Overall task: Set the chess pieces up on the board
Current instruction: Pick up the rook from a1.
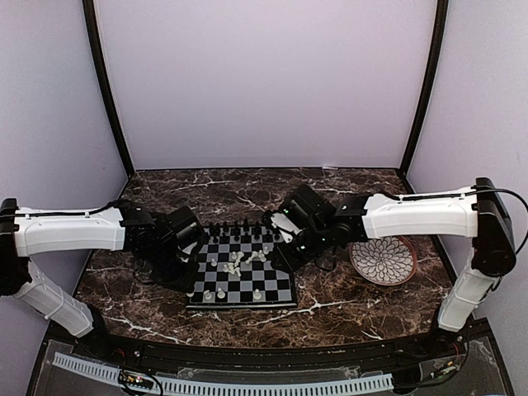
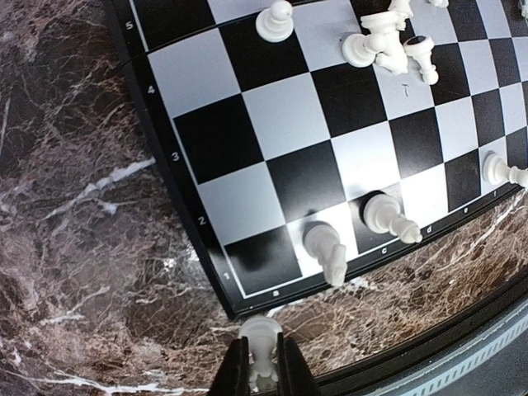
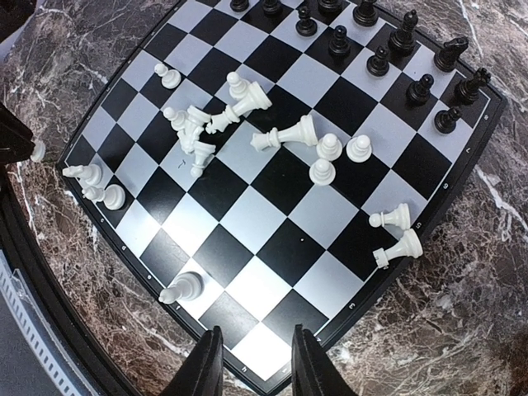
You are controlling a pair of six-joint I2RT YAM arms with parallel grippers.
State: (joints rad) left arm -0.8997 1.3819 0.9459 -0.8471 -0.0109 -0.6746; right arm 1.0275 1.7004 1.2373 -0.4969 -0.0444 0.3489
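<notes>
The dark corner square [image 1: 197, 298] [image 2: 263, 259] is empty beside the standing white pieces. My left gripper should move in over the board's edge next and put the rook down on it.
The board [image 1: 276, 289] lies between the arms. Black chess pieces [image 1: 239, 234] stand along its far rows. White chess pieces [image 3: 198, 124] lie in a loose heap near the middle, and a few stand on the near row [image 2: 326, 247]. My left gripper [image 2: 263, 363] is shut on a white piece [image 2: 261, 332]. It is held over the marble, just off the board's near left corner [image 2: 235, 301]. My right gripper [image 3: 254, 363] hangs open over the board's near right corner, with nothing between its fingers [image 3: 202, 367].
A round white petal-patterned plate [image 1: 383, 260] with a brown rim sits right of the board, under the right arm. Two white pieces [image 3: 396, 231] lie tipped at the board's right edge. A ribbed rail [image 1: 223, 384] runs along the table's near edge.
</notes>
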